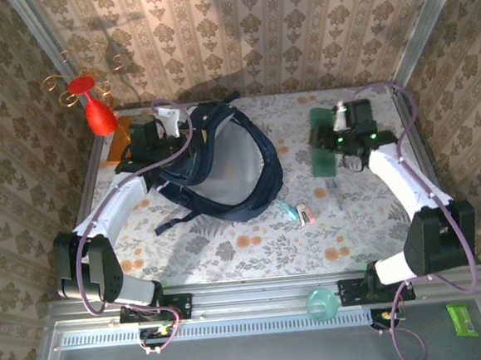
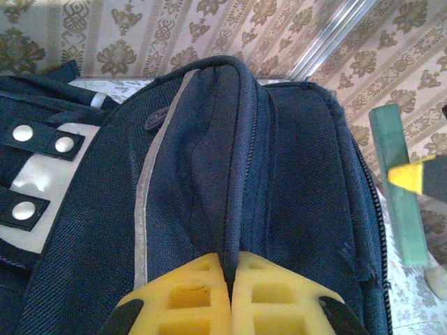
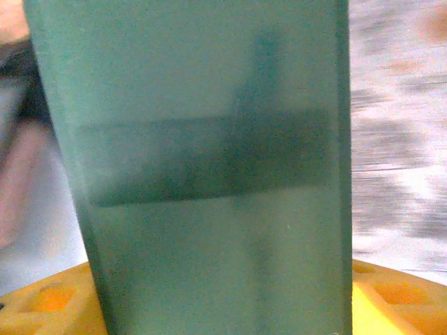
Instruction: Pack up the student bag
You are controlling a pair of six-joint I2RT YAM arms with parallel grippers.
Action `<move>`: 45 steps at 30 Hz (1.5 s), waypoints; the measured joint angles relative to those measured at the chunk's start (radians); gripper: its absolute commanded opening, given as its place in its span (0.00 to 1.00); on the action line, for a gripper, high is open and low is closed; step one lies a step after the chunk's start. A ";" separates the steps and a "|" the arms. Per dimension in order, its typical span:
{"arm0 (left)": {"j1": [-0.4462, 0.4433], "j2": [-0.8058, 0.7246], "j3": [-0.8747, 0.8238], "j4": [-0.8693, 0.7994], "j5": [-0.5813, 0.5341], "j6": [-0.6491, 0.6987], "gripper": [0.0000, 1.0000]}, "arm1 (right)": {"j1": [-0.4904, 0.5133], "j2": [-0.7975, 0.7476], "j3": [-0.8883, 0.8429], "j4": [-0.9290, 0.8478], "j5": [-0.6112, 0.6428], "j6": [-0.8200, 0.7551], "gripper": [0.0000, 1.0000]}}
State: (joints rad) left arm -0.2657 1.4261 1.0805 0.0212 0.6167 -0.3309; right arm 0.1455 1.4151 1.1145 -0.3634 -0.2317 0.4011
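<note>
My right gripper needs to carry the long green pencil case (image 1: 324, 160) across to the open bag next, then down into the bag's grey inside to release it.
The student bag (image 1: 266, 171), dark navy with a pale stripe, lies open at the left middle of the table, its grey inside showing. My left gripper (image 1: 174, 146) is at its back left rim. In the left wrist view this gripper (image 2: 230, 257) is shut on a fold of the bag's (image 2: 293, 174) navy fabric. My right gripper (image 1: 332, 139) is at the back right, shut on a long green pencil case. The pencil case stands between the yellow fingers (image 3: 391, 293) and hides most of what lies behind it. The pencil case also stands beyond the bag in the left wrist view.
A red goblet-like object (image 1: 98, 113) and an orange item (image 1: 121, 144) sit at the back left. Small teal and pink items (image 1: 300, 214) lie right of the bag. A teal cup (image 1: 321, 301) rests on the near rail, and a green packet (image 1: 461, 319) lies on the grey surface in front of it.
</note>
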 measured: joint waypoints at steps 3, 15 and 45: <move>0.001 0.000 -0.005 0.014 0.006 -0.018 0.00 | 0.164 0.027 -0.051 0.111 -0.078 0.114 0.49; 0.006 0.000 -0.003 0.025 0.009 -0.066 0.00 | 0.424 0.569 0.332 0.279 -0.136 0.415 0.47; 0.006 0.000 0.015 0.016 0.028 -0.096 0.00 | 0.470 0.663 0.327 0.377 0.144 0.486 0.58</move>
State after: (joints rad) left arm -0.2600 1.4258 1.0954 0.0376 0.6445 -0.4267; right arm 0.6151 2.0785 1.4414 0.0135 -0.0879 0.8871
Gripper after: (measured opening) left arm 0.050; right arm 0.663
